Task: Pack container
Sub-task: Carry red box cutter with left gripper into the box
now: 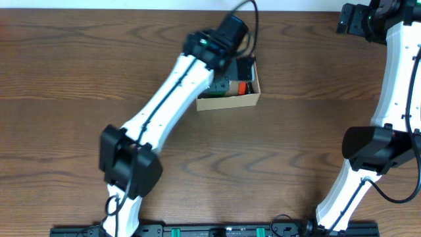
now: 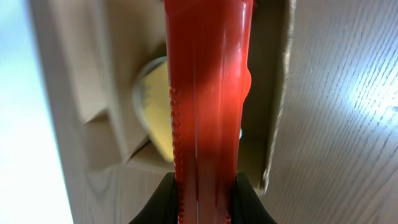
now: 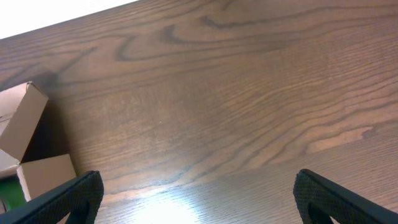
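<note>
The left gripper moves down into the container (image 2: 278, 93) next and releases the red object there. The yellow thing leaves the gap along the container's near side (image 2: 259, 121) open.
The container (image 1: 227, 101), a small brown cardboard box, sits on the table at the upper middle, with green and red things showing inside. My left gripper (image 1: 241, 67) hangs over its left part. In the left wrist view this gripper (image 2: 205, 205) is shut on a long red object (image 2: 208, 93) with a ridged edge, which points down into the container (image 2: 278, 93). A pale yellow flat thing (image 2: 155, 106) with square corners lies in the box beside it. My right gripper (image 1: 352, 20) is far off at the top right, and stands open (image 3: 199, 205) over bare wood.
The right wrist view catches the container's raised flap (image 3: 25, 121) at its left edge. The left arm (image 1: 171, 99) crosses the table diagonally from the front edge to the box. The right arm (image 1: 395, 85) stands along the right side.
</note>
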Controlling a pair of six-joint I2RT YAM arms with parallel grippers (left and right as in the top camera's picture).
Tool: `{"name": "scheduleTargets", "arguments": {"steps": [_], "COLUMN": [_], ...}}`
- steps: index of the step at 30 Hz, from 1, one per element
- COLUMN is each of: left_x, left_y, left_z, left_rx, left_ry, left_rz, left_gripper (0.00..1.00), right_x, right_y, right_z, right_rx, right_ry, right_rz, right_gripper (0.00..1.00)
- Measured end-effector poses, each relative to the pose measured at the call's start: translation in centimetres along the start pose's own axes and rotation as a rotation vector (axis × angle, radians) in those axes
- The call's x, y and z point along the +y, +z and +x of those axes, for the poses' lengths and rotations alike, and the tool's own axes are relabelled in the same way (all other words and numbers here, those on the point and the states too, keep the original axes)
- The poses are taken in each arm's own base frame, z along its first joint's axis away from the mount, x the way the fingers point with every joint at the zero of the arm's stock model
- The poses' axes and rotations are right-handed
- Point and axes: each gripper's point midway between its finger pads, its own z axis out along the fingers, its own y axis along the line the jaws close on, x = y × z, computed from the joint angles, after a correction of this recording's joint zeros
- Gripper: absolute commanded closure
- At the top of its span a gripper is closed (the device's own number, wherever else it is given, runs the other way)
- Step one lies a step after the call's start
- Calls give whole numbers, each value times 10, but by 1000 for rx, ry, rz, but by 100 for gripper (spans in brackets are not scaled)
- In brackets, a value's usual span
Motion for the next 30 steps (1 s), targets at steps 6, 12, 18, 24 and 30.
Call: {"name": "scheduleTargets", "arguments": {"steps": [6, 12, 18, 24, 30], "left_x": [-10, -2, 1, 1, -1], "left_y": [27, 33, 37, 38, 37], "left_z": [-4, -11, -16, -20, -22], "left_rx": [30, 6, -11, -31, -40], "left_ry": [34, 27, 12, -14, -41], "left_rz": [48, 17, 7, 13, 21], "left_gripper": [94, 94, 94, 94, 94], "right_x": [0, 0, 0, 0, 0], "right_y": [0, 0, 0, 0, 0], "right_z": [0, 0, 0, 0, 0], "right_rx": [0, 0, 0, 0, 0], "right_ry": [0, 0, 0, 0, 0], "right_rz": [0, 0, 0, 0, 0], "right_gripper": [1, 1, 1, 1, 1]}}
